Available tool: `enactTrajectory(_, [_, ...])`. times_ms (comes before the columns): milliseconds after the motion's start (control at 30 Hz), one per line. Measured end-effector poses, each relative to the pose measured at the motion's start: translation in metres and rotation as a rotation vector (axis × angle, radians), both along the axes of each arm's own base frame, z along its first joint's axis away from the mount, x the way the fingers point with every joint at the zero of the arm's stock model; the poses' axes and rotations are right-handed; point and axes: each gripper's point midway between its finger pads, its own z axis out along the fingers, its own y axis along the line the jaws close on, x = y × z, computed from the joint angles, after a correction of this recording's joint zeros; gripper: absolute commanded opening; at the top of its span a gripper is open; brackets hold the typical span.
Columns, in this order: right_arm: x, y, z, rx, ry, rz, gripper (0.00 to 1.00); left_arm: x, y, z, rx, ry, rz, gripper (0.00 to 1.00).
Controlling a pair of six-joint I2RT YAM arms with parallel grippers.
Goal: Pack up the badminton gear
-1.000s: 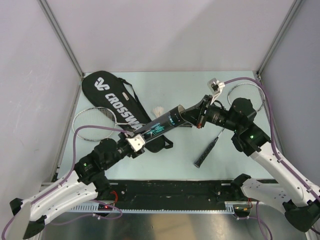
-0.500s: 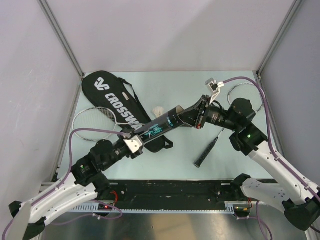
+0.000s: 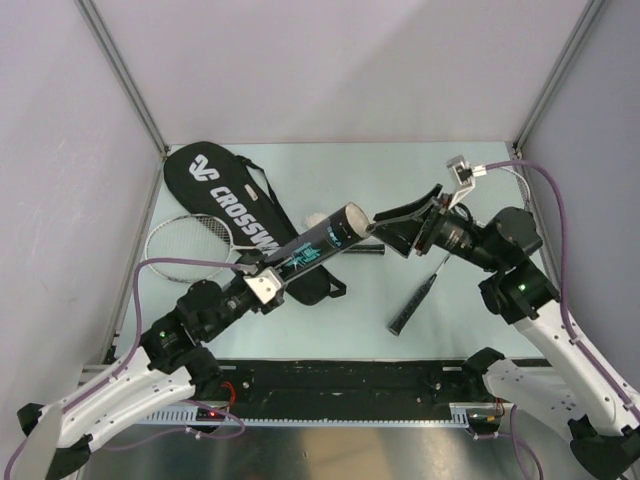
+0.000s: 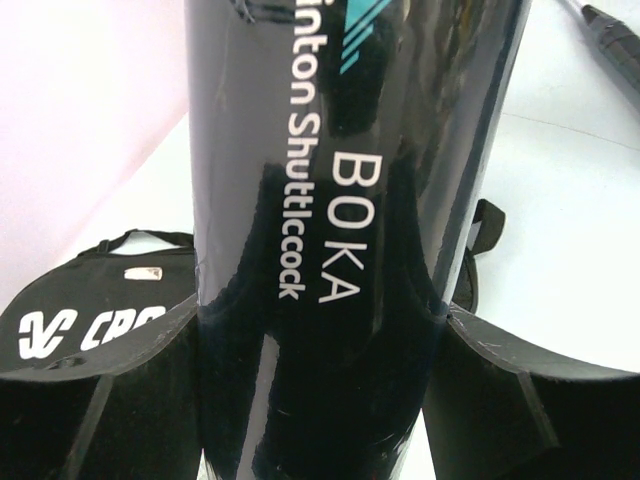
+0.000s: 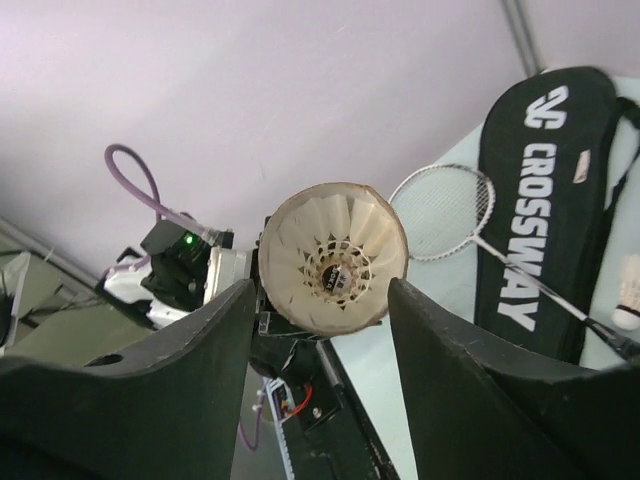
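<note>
The tube (image 3: 318,242) already holds a shuttlecock. My open right gripper comes down to the left in the top view next, toward the tabletop beside the bag's near end.
My left gripper (image 3: 268,283) is shut on the lower end of the dark teal-printed tube (image 3: 318,242), which slants up to the right above the black CROSSWAY bag (image 3: 232,205). In the left wrist view the tube (image 4: 340,200) fills the gap between both fingers (image 4: 90,400). My right gripper (image 3: 397,226) stands open just right of the tube's mouth. The right wrist view looks into that mouth, where a white shuttlecock (image 5: 335,262) sits inside. A second shuttlecock (image 3: 316,220) lies on the table behind the tube. One racket (image 3: 190,245) lies left of the bag. The other racket (image 3: 412,305) lies under my right arm.
Grey walls with metal corner posts (image 3: 125,75) close in the table on three sides. The black rail (image 3: 340,380) with the arm bases runs along the near edge. Purple cables (image 3: 545,200) loop over both arms.
My right gripper has opened and drawn back to the right, away from the tube's mouth. The tube's open end now stands free. The left gripper keeps its hold.
</note>
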Motion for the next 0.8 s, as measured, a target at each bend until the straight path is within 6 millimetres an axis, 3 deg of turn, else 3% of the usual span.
enactTrajectory(233, [0.009, -0.023, 0.006, 0.022, 0.010, -0.146, 0.63, 0.017, 0.016, 0.001, 0.031, -0.008, 0.133, 0.45])
enactTrajectory(433, [0.024, -0.022, -0.013, -0.009, 0.084, -0.257, 0.62, 0.030, 0.041, 0.019, 0.034, -0.046, 0.298, 0.46])
enactTrajectory(600, [0.039, 0.001, -0.066, -0.091, 0.188, -0.298, 0.61, 0.028, 0.071, 0.045, -0.036, -0.113, 0.414, 0.46])
enactTrajectory(800, [0.054, 0.061, -0.152, -0.245, 0.289, -0.251, 0.62, 0.013, 0.106, 0.088, -0.198, -0.195, 0.493, 0.46])
